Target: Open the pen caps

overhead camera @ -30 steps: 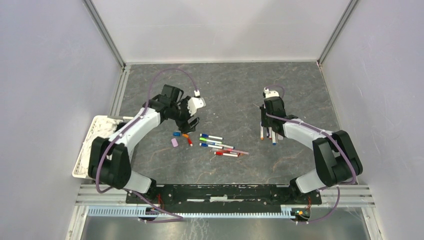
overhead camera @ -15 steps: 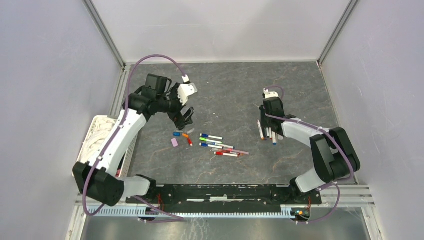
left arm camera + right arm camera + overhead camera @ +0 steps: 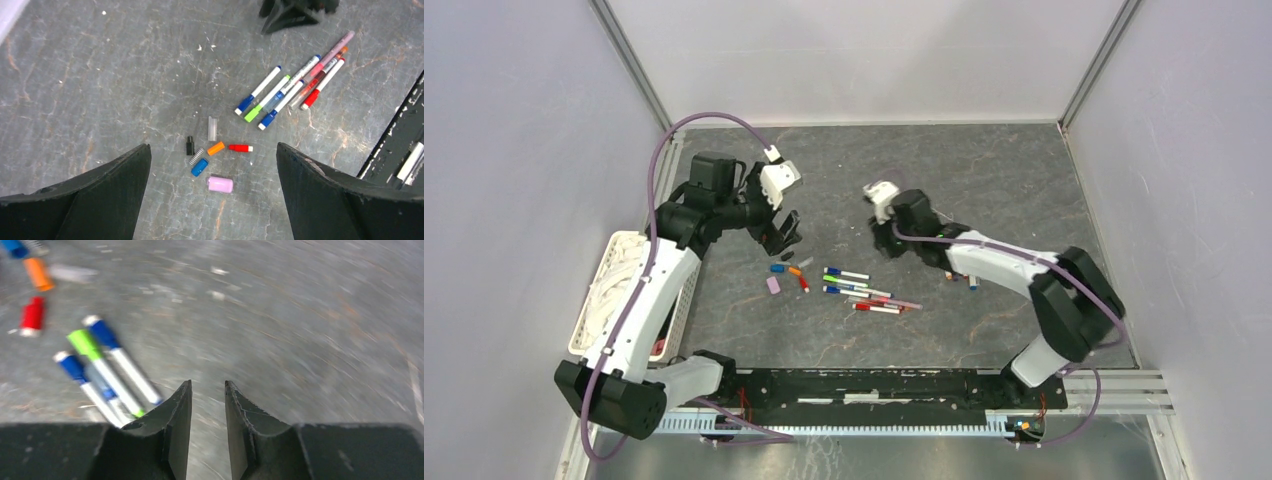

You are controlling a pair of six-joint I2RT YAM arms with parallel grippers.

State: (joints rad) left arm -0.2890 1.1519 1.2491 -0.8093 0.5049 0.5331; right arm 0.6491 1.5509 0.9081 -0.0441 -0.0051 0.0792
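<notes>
I should next move my right gripper down to the left in the top view onto the outermost pen's white body (image 3: 855, 275) (image 3: 135, 373), because it is below my gripper and nearer the base.
Several loose pen caps lie together on the grey mat: blue (image 3: 199, 167), orange (image 3: 216, 148), red (image 3: 240, 148), lilac (image 3: 220, 184) and black (image 3: 190, 145). In the top view that cluster (image 3: 786, 273) sits just below my left gripper (image 3: 786, 232). The left gripper (image 3: 213, 147) hangs above them, open wide and empty. A bundle of capped pens (image 3: 295, 85) (image 3: 862, 291) lies to their right. My right gripper (image 3: 886, 245) hovers just above-right of these pens (image 3: 102, 362). The right gripper (image 3: 207, 385) has its jaws a narrow gap apart with nothing between them.
A small spring (image 3: 196, 156) and a clear tube (image 3: 212, 128) lie among the caps. A second group of pens (image 3: 971, 283) peeks out under the right forearm. A white basket (image 3: 614, 290) stands at the left table edge. The black base rail (image 3: 400, 135) runs along the near side.
The left arm rose and pulled back to the upper left, opening fully. The right arm swung left from the right-hand pens toward the middle bundle, and its jaws parted slightly.
</notes>
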